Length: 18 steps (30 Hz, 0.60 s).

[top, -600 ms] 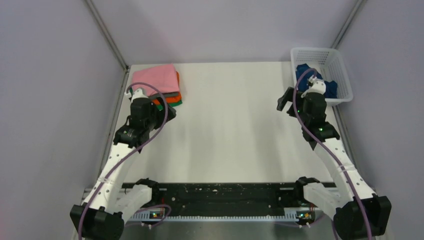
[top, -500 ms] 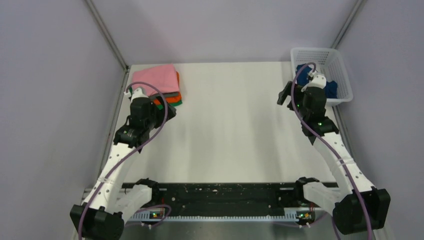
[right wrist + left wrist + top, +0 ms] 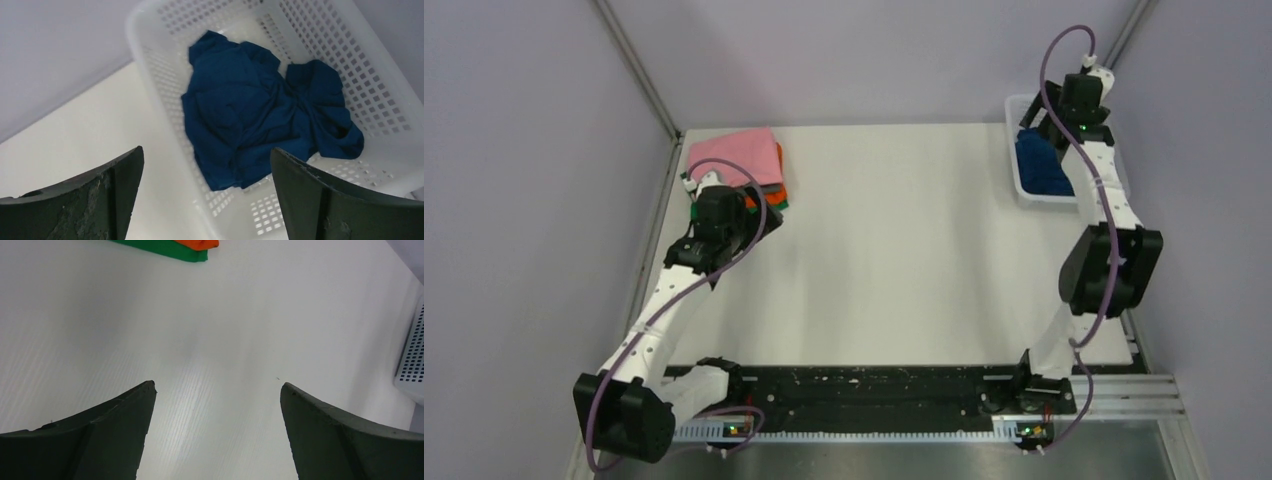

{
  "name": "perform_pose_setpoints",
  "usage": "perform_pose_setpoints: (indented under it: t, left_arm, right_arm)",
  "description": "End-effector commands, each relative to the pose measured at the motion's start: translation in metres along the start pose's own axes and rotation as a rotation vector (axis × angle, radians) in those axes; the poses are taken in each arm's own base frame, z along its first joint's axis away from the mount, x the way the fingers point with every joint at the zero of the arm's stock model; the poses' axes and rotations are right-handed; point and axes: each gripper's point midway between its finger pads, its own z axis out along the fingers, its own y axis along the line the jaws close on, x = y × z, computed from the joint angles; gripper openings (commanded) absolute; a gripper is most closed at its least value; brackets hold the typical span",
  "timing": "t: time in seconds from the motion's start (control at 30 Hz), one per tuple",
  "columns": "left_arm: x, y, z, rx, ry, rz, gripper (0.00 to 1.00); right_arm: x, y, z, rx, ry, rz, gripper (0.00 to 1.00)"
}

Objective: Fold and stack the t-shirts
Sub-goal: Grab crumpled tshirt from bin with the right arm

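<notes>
The crumpled cloth of the navy t-shirt has creases to offer, so the robot's right gripper needs to go down next into the basket [image 3: 350, 50] onto the t-shirt's bunched folds below it.
A stack of folded t-shirts [image 3: 736, 158] lies at the table's far left, pink on top with orange and green edges [image 3: 774, 200] below. My left gripper [image 3: 762, 212] hovers just right of the stack, open and holding nothing. In the left wrist view the gripper [image 3: 217, 385] is over bare table, with the green and orange edges [image 3: 187, 250] at the top. A crumpled navy t-shirt [image 3: 260, 115] lies in the white mesh basket [image 3: 350, 50]. My right gripper [image 3: 206, 150] hangs open above the basket's near left rim, apart from the cloth. From above, the navy t-shirt [image 3: 1039, 165] is partly hidden by the right arm.
The basket [image 3: 1024, 190] stands at the far right corner, close to the right wall. Its mesh side [image 3: 412, 360] shows at the edge of the left wrist view. Grey walls close in the table on three sides. A black rail [image 3: 864, 390] runs along the near edge.
My right arm has swung back over the basket, now looking down on the navy t-shirt. The left arm has shifted slightly toward the folded stack. Both grippers stay open.
</notes>
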Motion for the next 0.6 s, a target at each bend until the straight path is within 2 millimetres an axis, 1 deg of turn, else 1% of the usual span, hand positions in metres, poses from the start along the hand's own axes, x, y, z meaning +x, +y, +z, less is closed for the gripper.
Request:
perform_pose_setpoints:
  t: [0.0,0.07,0.1,0.13,0.23,0.33,0.37,0.43,0.47,0.5,0.53,0.57]
  left_arm:
    - [-0.02,-0.025,0.005,0.058,-0.035,-0.031,0.99]
    - [-0.018,-0.026,0.009,0.051,-0.018,-0.032,0.99]
    - [-0.017,-0.026,0.01,0.044,-0.012,-0.033,0.99]
    - [-0.016,-0.025,0.011,0.035,-0.005,-0.034,0.99]
    - [-0.011,-0.023,0.015,0.013,0.012,-0.042,0.99]
    - [-0.005,-0.021,0.016,0.002,0.027,-0.049,0.99]
    - [-0.004,-0.021,0.017,-0.002,0.031,-0.051,0.99]
    - [-0.001,-0.02,0.017,-0.008,0.041,-0.052,0.99]
    - [0.0,-0.019,0.017,-0.01,0.043,-0.052,0.99]
    - [0.001,-0.019,0.017,-0.013,0.048,-0.051,0.99]
    - [0.002,-0.019,0.017,-0.014,0.05,-0.05,0.99]
    - [0.002,-0.019,0.017,-0.014,0.052,-0.048,0.99]
  right_arm:
    - [0.02,-0.024,0.054,0.079,0.155,-0.003,0.94]
    - [0.025,-0.031,0.082,0.115,0.18,-0.012,0.94]
    - [0.034,-0.036,0.096,0.133,0.204,-0.016,0.93]
    - [0.037,-0.04,0.107,0.148,0.214,-0.012,0.92]
    - [0.064,-0.047,0.139,0.163,0.262,-0.004,0.9]
    - [0.095,-0.047,0.161,0.144,0.315,-0.001,0.87]
    - [0.108,-0.048,0.168,0.142,0.339,-0.001,0.85]
    - [0.122,-0.048,0.175,0.133,0.363,0.0,0.8]
    - [0.127,-0.047,0.177,0.129,0.371,-0.001,0.76]
    - [0.128,-0.048,0.178,0.123,0.375,0.0,0.68]
    - [0.128,-0.046,0.178,0.114,0.377,0.003,0.56]
    - [0.125,-0.042,0.177,0.097,0.371,0.012,0.35]
